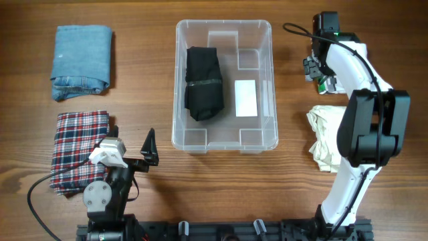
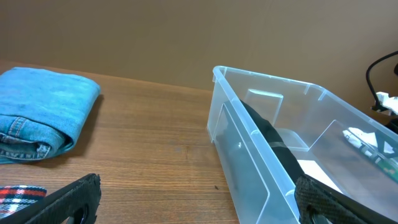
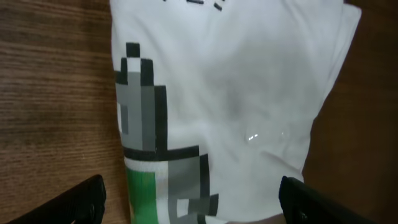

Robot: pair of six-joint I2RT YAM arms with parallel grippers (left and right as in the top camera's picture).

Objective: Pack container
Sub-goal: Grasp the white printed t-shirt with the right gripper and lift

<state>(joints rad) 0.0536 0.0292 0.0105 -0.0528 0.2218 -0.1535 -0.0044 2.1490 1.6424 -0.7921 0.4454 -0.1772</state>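
Observation:
My right gripper lowers onto the grey and black print [image 1: 330, 83] [image 3: 181, 178] of the printed part of the white shirt next, then closes.
The clear container [image 1: 225, 24] stands mid-table with a folded black garment [image 1: 202, 82] and a white label [image 1: 246, 98] inside. My left gripper [image 1: 148, 148] hovers open near the table's front, left of the container. In the left wrist view it [image 2: 199, 208] holds nothing, and the container's wall [image 2: 249, 168] is close on the right. My right gripper [image 1: 313, 69] hovers right of the container over a folded white shirt [image 3: 249, 93] with a green, grey and black pixel print. It [image 3: 196, 205] is open, its jaws on either side of the shirt.
Folded blue jeans [image 1: 81, 61] lie at the back left, with a folded plaid shirt [image 1: 79, 148] in front of them beside the left arm. A crumpled cream garment [image 1: 324, 137] lies at the right, partly under the right arm.

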